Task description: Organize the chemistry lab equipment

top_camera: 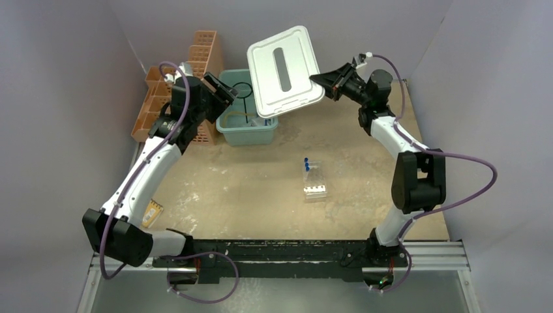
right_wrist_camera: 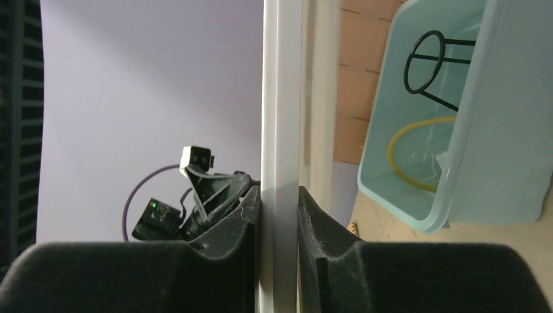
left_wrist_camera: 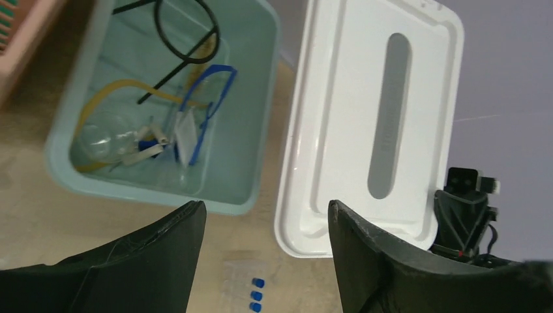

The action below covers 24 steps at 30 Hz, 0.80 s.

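Observation:
Next, my right gripper comes down toward the teal bin's open top and lets go of the lid. The bin lies below, to the gripper's left in the top view.
My right gripper is shut on the edge of the bin's white lid, holding it tilted in the air beside the teal bin. In the right wrist view the lid's edge sits between the pads. My left gripper is open and empty, hovering over the bin's near rim. The bin holds a black wire ring, amber hose, blue-framed goggles and glassware. A clear tube rack with blue-capped tubes lies mid-table.
Orange lattice basket racks stand at the back left, close behind my left gripper. A small orange notepad lies beside the left arm. Grey walls close in the table on three sides.

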Available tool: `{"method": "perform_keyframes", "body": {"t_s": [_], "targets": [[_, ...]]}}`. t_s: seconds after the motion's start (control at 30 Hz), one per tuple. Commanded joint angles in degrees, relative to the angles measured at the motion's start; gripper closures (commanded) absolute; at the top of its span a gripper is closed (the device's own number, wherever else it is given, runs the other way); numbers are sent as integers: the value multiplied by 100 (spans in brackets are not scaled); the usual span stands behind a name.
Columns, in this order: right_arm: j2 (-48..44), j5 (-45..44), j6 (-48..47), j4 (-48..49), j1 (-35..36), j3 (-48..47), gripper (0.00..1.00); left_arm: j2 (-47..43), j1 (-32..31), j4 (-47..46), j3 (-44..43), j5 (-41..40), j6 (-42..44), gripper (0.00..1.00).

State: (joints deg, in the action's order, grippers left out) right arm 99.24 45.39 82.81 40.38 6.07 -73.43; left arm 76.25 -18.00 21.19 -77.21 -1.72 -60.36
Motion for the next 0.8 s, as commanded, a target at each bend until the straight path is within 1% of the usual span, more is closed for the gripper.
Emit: {"method": "perform_keyframes", "body": {"t_s": [0.0, 0.17, 0.33, 0.43, 0.53, 0.7, 0.77], "targets": [[-17, -323, -148, 209, 335, -24, 100, -511, 51, 474, 167, -896, 720, 32], [251, -588, 52, 278, 728, -203, 100, -729, 42, 935, 155, -1521, 916, 32], [464, -1242, 249, 307, 1134, -235, 100, -927, 51, 1182, 296, -2136, 987, 32], [550, -1809, 254, 368, 1323, -208, 100, -978, 50, 1194, 428, -2188, 1007, 32], [680, -2295, 246, 482, 1470, -251, 100, -952, 51, 1177, 537, -2053, 950, 31], [923, -2680, 464, 682, 1630, -300, 100, -865, 50, 1168, 650, -1978, 857, 28], [1009, -2761, 551, 705, 1687, -316, 100, -828, 71, 1168, 691, -2011, 811, 26]]}}
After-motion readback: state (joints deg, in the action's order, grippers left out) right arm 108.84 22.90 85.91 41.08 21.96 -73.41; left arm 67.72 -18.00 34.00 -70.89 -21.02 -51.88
